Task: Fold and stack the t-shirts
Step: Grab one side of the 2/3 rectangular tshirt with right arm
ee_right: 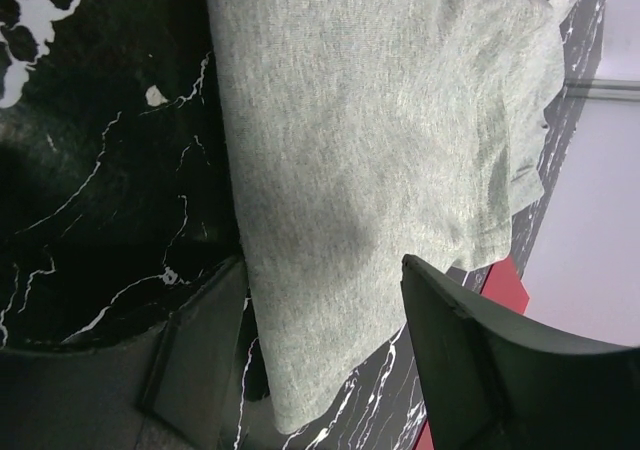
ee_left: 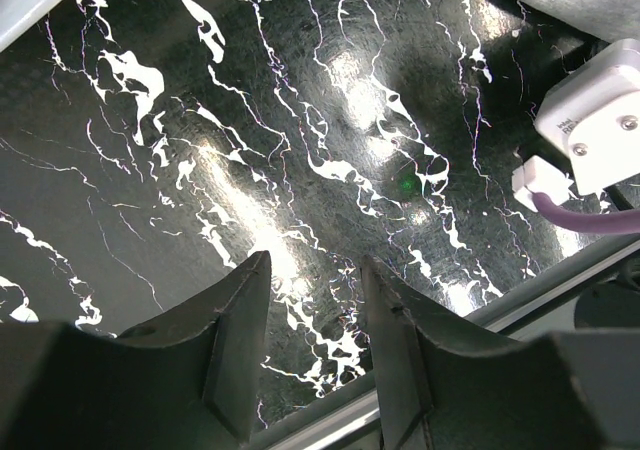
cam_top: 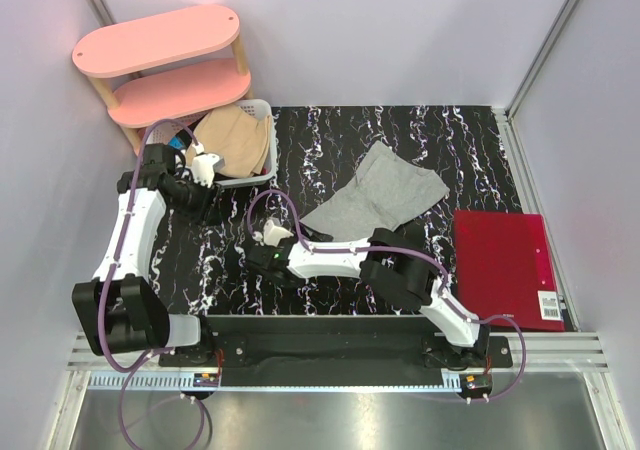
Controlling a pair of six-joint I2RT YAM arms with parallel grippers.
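Observation:
My right gripper has its fingers open. It needs to stay low and nearly in place next and close them on the shirt's narrow near corner (ee_right: 307,336).
A light heather grey t-shirt (cam_top: 385,190) lies crumpled on the black marbled table (cam_top: 330,140), right of centre. My right gripper (cam_top: 292,232) is at the shirt's near-left corner. In the right wrist view it (ee_right: 322,265) is open, with the grey shirt (ee_right: 370,140) lying between and beyond the fingers, not pinched. A tan-beige t-shirt (cam_top: 235,140) is bunched in the white lattice basket (cam_top: 262,173) at the back left. My left gripper (cam_top: 197,200) hangs just in front of the basket. It (ee_left: 315,260) is open and empty over bare table (ee_left: 250,120).
A red folder (cam_top: 505,265) lies flat at the right edge of the table. A pink two-tier shelf (cam_top: 160,40) stands behind the basket. The right arm's white wrist camera (ee_left: 600,125) shows at the right of the left wrist view. Purple cables loop over both arms.

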